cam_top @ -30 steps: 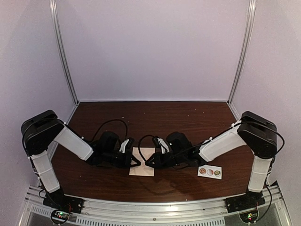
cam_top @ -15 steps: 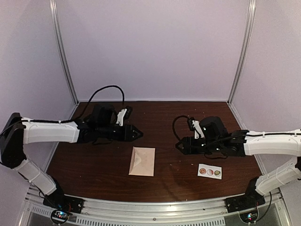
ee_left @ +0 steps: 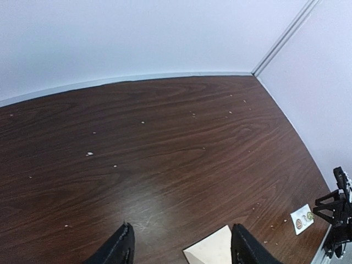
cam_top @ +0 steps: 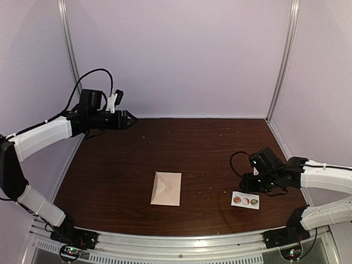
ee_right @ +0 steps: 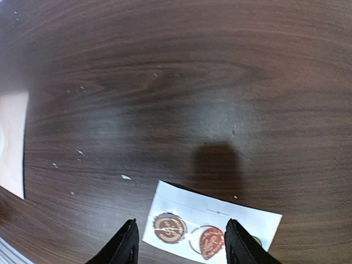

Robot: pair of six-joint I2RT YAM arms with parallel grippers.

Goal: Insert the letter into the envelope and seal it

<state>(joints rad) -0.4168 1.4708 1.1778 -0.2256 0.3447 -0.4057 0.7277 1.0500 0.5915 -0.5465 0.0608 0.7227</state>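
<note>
I need to move my open right gripper down and slightly back to the red round sticker's raised edge (cam_top: 245, 201) (ee_right: 207, 253) and close it there, because that edge stands off the sticker's printed ring.
The pale tan envelope (cam_top: 166, 188) lies flat at the table's near middle, its triangular flap folded onto it; nothing touches it. The letter is out of view. My left gripper (cam_top: 129, 120) hangs high at the back left, open and holding nothing. In the left wrist view only a corner of the envelope (ee_left: 212, 250) shows, far below the left gripper (ee_left: 181, 226). My right gripper (cam_top: 246, 186) sits low at the right, just above the white sticker strip (cam_top: 245, 201). The right wrist view shows the right gripper (ee_right: 181, 224) open with the strip (ee_right: 220, 212) under its tips.
The strip carries three round stickers (ee_right: 170, 228). The enclosure's pale walls and metal posts (cam_top: 73, 60) close in the back and sides. Small crumbs dot the dark wooden table (cam_top: 192, 143). The envelope's edge (ee_right: 11, 137) shows at the left of the right wrist view.
Both grippers left the envelope and opened. The left arm rose and swung to the back left. The right arm moved right and slightly up, to over the sticker strip.
</note>
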